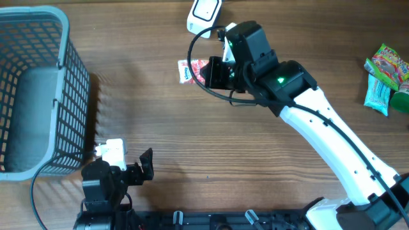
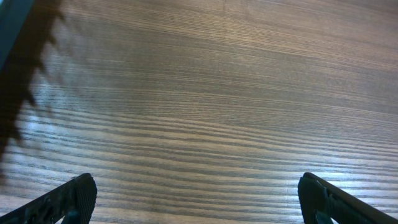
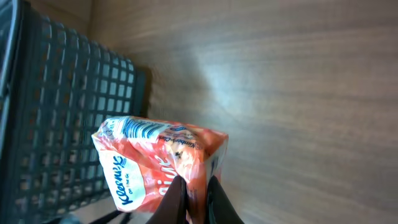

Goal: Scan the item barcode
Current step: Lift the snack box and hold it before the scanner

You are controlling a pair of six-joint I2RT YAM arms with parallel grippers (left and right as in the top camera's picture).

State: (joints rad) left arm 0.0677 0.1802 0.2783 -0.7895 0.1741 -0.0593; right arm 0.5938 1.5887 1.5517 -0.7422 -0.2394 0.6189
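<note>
I need to move my right gripper outward to the scanner [image 1: 204,11], then to the right in the overhead view, and let go of the pack beside the blue packet, where bare wood shows.
An orange-red Kleenex tissue pack [image 3: 155,162] is the item; my right gripper [image 3: 196,193] is shut on its edge, with the pack standing out beyond the fingertips. From overhead the pack [image 1: 190,70] shows at the back middle of the table, just left of the right gripper [image 1: 209,72]. A white barcode scanner [image 1: 204,11] lies at the far edge, just behind the pack. A blue-striped barcode shows on the visible face. My left gripper [image 1: 144,165] rests open near the front left; its fingers [image 2: 74,198] stand wide apart over bare wood, holding nothing.
A dark grey mesh basket [image 1: 38,38] fills the left side and shows behind the pack as the basket [image 3: 56,106]. Green and blue snack packets [image 1: 386,76] lie at the right edge. The right arm's white link [image 1: 339,140] crosses the right half of the table.
</note>
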